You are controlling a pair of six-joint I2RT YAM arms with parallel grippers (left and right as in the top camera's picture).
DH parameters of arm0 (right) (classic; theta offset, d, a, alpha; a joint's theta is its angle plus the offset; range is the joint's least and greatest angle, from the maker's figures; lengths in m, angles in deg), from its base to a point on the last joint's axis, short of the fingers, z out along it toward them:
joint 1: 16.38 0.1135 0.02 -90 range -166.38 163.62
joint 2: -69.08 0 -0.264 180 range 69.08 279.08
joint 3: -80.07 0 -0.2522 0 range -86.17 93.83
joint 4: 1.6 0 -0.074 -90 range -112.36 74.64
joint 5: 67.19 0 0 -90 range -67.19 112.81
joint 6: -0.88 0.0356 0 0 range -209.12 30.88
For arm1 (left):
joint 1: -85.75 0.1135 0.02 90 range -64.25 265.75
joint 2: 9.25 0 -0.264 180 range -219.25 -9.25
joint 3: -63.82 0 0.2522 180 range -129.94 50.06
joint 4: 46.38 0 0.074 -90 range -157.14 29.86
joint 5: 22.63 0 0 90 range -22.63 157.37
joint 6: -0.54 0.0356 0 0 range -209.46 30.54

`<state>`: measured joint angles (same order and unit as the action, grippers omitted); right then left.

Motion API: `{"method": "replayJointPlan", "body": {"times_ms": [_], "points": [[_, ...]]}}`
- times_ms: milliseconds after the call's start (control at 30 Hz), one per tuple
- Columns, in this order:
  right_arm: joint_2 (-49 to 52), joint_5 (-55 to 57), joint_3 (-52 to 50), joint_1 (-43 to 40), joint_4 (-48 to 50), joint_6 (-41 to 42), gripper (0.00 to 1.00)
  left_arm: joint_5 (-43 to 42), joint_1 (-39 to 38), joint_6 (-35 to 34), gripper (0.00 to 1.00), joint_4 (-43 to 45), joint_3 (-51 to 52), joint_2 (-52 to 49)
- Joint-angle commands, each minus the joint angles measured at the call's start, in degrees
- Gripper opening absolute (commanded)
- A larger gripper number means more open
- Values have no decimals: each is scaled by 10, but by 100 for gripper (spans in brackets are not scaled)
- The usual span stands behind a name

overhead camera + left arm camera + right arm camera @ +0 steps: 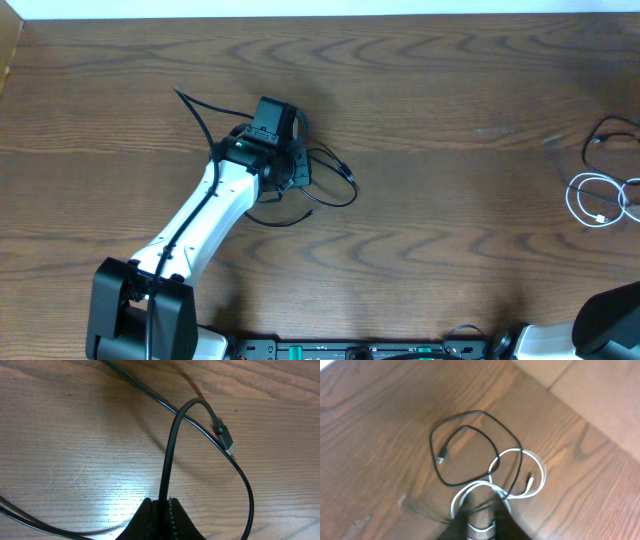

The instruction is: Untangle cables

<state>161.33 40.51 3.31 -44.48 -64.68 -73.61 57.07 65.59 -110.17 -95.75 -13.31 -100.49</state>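
My left gripper carries the black cable to the right in the overhead view next and releases it over bare tabletop, since its plug lies across another piece of cable.
In the overhead view my left gripper (289, 166) sits at the table's left-middle, shut on a black cable (336, 186) that loops out to its right. In the left wrist view the jaws (161, 503) pinch this black cable (169, 450). It arches up and ends in a small plug (225, 440) lying across another strand. A second black cable (475, 411) and a white cable (538, 467) lie coiled and overlapping at the right edge (587, 196). My right gripper (482, 510) is nearly shut just above them.
The table's right edge and pale side wall (600, 400) are close beyond the coiled cables. The right arm's base (612, 318) shows at the bottom right corner. The left arm (190, 225) stretches diagonally from the front left.
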Motion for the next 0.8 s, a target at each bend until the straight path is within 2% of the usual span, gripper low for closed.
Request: {"method": "replayJointPlan", "body": {"times_ms": [0, 67, 133, 233, 367, 433, 467, 500, 533, 567, 633, 767], "points": [[-3, -56, 0, -5, -5, 11, 45, 7, -1, 7, 8, 2, -6, 0], [-3, -160, 0, -3, -23, 3, 57, -1, -1, 8, 8, 28, -7, 1], [-3, -250, -2, 1, -43, -9, 61, -27, -3, 8, 8, 58, -12, 3], [-2, -295, -4, 15, -73, -17, 66, -74, -12, 4, 8, 102, -28, 4], [-2, -297, -4, 48, -96, -56, 70, -300, -71, -10, 8, 280, -42, 4], [-2, -297, -4, 60, -96, -60, 73, -322, -94, -9, 11, 314, -42, 4], [-2, -297, -4, 69, -96, -60, 74, -323, -110, -6, 28, 321, -42, 4], [-2, -297, -4, 75, -96, -60, 75, -323, -117, 6, 36, 320, -42, 4], [-2, -297, -4, 84, -97, -64, 78, -319, -122, 27, 51, 307, -42, 4], [-2, -297, -4, 96, -97, -75, 81, -294, -119, 33, 59, 281, -42, 4], [-2, -297, -4, 117, -100, -88, 86, -262, -97, 33, 63, 243, -42, 4], [-2, -310, -4, 158, -128, -89, 89, -260, -19, 33, 65, 168, -42, 4]]}}
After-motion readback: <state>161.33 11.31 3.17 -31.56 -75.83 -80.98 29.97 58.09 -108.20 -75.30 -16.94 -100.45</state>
